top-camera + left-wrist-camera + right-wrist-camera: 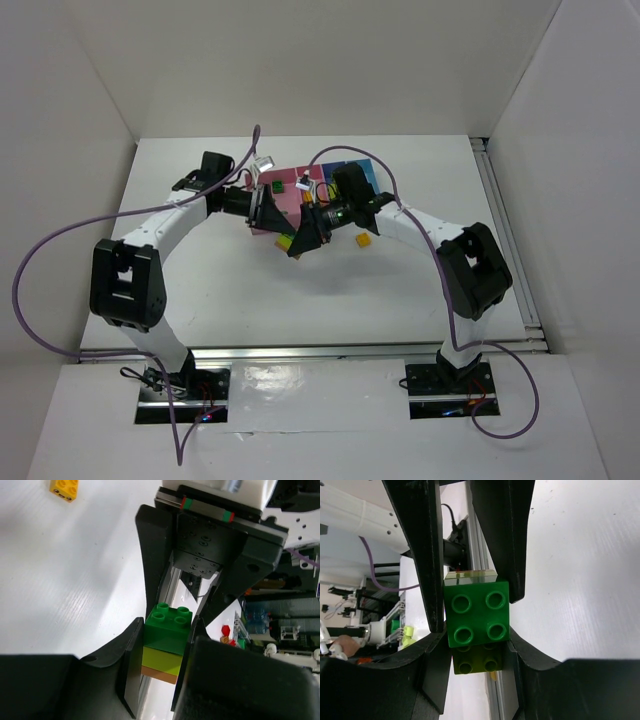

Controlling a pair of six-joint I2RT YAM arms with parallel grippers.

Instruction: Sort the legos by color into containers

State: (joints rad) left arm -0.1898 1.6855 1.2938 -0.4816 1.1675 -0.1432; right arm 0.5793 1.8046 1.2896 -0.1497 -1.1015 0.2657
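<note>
My left gripper draws its lego off the stack [286, 240] next, outward and to the left in the top view, over the pink bin where dark green lies.
A stack of legos, dark green on lime green on orange [167, 630], is held above the table between both grippers. My left gripper [161, 652] is shut on it from the sides. My right gripper [476, 650] is also shut on it, and its dark green brick [477, 612] faces that camera studs-on with a lime brick [475, 660] behind it. In the top view the grippers meet tip to tip at the stack [286, 240], just in front of the containers: pink bins [292, 180] and a blue bin [362, 176]. A dark green lego [278, 186] lies in a pink bin.
A loose orange-yellow lego [364, 239] lies on the white table right of the grippers; it also shows in the left wrist view [64, 489]. White walls stand at the back and both sides. Purple cables loop over both arms.
</note>
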